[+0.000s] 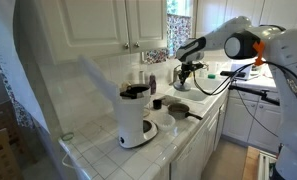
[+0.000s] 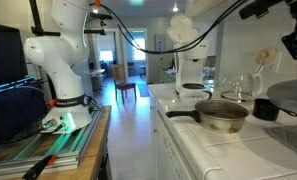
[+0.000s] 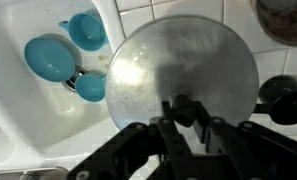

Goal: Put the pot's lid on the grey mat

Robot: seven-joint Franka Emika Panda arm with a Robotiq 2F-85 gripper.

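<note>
My gripper lowers the lid onto the counter spot beside the sink next and releases its black knob, since the lid still hangs above the tiles.
In the wrist view the lid (image 3: 178,55), a round silvery-grey disc, fills the middle of the picture. My gripper (image 3: 183,110) is shut on the dark knob at its centre. The lid hangs above white counter tiles, beside the sink. In an exterior view the pot (image 2: 224,117) stands on the counter with its long dark handle pointing away from the lid (image 2: 289,100), which is held up at the right edge. From the opposite side, the pot (image 1: 177,108) sits in front of the gripper (image 1: 185,72). I can make out the grey mat on the counter, near the pot.
A white sink (image 3: 18,110) holds three blue cups (image 3: 48,58). A white coffee maker (image 1: 136,118) stands near the counter's front edge. A small dark cup (image 2: 261,108) sits beside the pot. A dark round object (image 3: 286,98) lies right of the lid.
</note>
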